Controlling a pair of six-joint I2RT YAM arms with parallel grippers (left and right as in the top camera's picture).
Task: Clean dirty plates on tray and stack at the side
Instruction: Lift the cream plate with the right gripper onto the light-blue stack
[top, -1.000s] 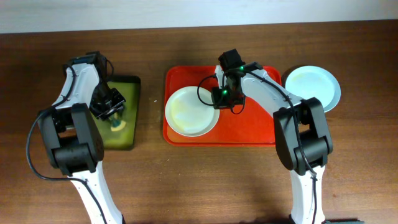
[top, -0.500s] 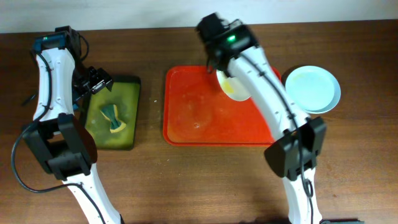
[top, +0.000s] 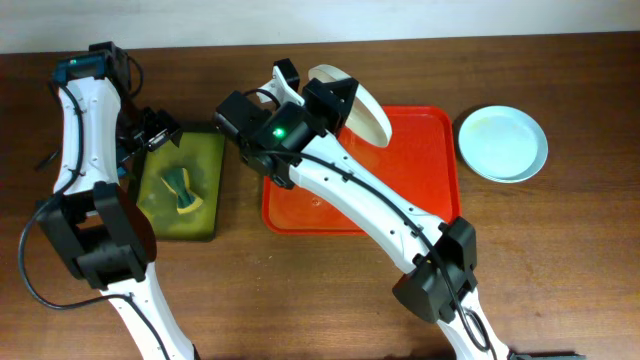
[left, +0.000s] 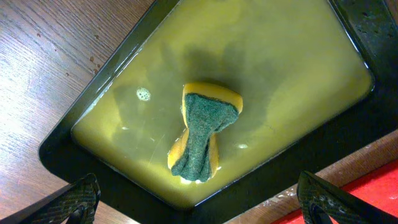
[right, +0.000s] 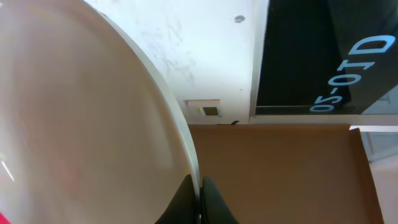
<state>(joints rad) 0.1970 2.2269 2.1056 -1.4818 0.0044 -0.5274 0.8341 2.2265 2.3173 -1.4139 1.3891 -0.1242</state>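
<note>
The robot's right gripper will next swing past the red tray (top: 410, 190), level the pale plate, lower it onto the mint-green plate (top: 503, 143) and let go, since that plate lies bare beside the tray.
My right gripper (right: 200, 190) is shut on the rim of a pale plate (right: 81, 124), which it holds on edge. From overhead that plate (top: 355, 100) hangs tilted high above the back of the red tray (top: 410, 190), with the right gripper (top: 333, 98) at its left side. Nothing lies on the red tray. A mint-green plate (top: 503, 143) rests on the table to the tray's right. My left gripper (left: 202, 208) stands wide open and holds nothing, hovering over the far edge of the black tray (left: 339, 146). Overhead, the left gripper (top: 152, 130) is at that tray's back left corner.
A yellow and green sponge (left: 202, 134) lies crumpled in yellow-green liquid in the black tray (top: 212, 140), left of the red tray. The raised right arm (top: 350, 190) crosses over the red tray's left half. A wall runs along the table's far edge.
The right arm has lifted the pale plate off the red tray and tipped it on edge. The left gripper has let go of the sponge, opened and risen.
</note>
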